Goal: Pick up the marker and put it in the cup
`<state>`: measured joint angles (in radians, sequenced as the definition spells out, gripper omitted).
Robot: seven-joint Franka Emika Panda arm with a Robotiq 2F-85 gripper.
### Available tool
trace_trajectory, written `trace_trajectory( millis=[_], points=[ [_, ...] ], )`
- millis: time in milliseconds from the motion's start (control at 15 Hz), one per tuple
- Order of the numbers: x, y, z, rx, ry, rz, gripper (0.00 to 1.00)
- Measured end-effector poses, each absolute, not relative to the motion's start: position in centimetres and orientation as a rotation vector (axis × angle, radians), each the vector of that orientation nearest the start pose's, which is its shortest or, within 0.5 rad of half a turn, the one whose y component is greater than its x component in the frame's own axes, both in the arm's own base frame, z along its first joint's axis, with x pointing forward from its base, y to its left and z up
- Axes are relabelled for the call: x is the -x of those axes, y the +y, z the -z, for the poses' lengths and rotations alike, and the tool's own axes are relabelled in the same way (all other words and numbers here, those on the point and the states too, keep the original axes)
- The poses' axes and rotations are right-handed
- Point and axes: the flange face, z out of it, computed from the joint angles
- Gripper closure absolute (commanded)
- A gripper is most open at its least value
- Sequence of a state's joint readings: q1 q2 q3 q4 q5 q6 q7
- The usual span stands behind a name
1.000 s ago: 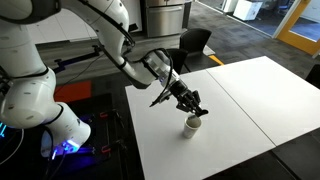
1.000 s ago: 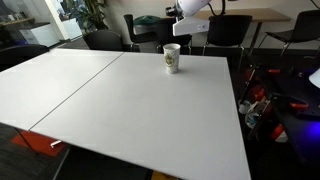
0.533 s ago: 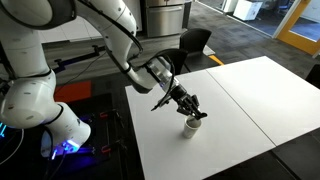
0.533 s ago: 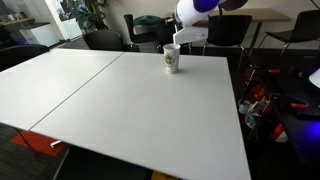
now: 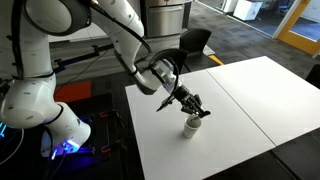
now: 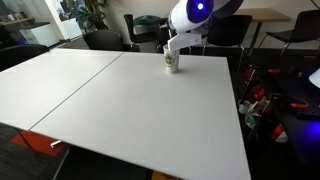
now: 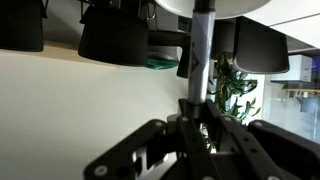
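My gripper should stay over the small white cup (image 7: 237, 7) next, as the cup's opening is just below, and open its fingers to release the marker (image 7: 203, 50), because the marker reaches the cup's rim.
The small white cup (image 5: 190, 124) stands on the white table near its edge; it also shows in an exterior view (image 6: 171, 60). My gripper (image 5: 194, 107) hangs just above the cup, tipped far over sideways, nearly level. In the wrist view the gripper (image 7: 200, 112) is shut on the marker (image 7: 203, 50), a thin pale stick that runs from between the fingers toward the cup's white rim (image 7: 210, 6) at the top edge. The marker's tip is right at the cup's mouth. In both exterior views the marker is too small to make out.
The large white table (image 6: 130, 110) is made of two joined tops with a seam (image 5: 240, 100). Black office chairs (image 6: 225, 30) and a potted plant (image 7: 235, 90) stand beyond the table edge. The robot's base (image 5: 45, 110) stands beside the table.
The arm has swung in and lowered a little over the cup, with more of the wrist now in view above it. The marker stays in the gripper; the cup has not moved.
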<state>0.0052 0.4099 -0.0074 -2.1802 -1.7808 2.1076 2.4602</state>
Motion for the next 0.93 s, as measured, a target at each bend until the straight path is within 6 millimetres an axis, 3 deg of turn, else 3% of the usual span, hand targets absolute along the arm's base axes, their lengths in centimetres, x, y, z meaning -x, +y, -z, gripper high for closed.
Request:
trace_trajectory(
  millis=[200,267,333,800,933],
  points=[
    [-55.7,-4.9,-19.2,-1.878,-1.026,-1.234,0.95],
    [-55.9,-4.9,-19.0,-1.879,-1.025,-1.232,0.56],
    [-56.0,-4.9,-18.7,-1.881,-1.023,-1.229,0.55],
    [-56.1,-4.1,-18.0,-1.899,-1.013,-1.225,0.05],
    [-56.2,-3.8,-18.1,-1.904,-1.012,-1.230,0.00]
  ],
)
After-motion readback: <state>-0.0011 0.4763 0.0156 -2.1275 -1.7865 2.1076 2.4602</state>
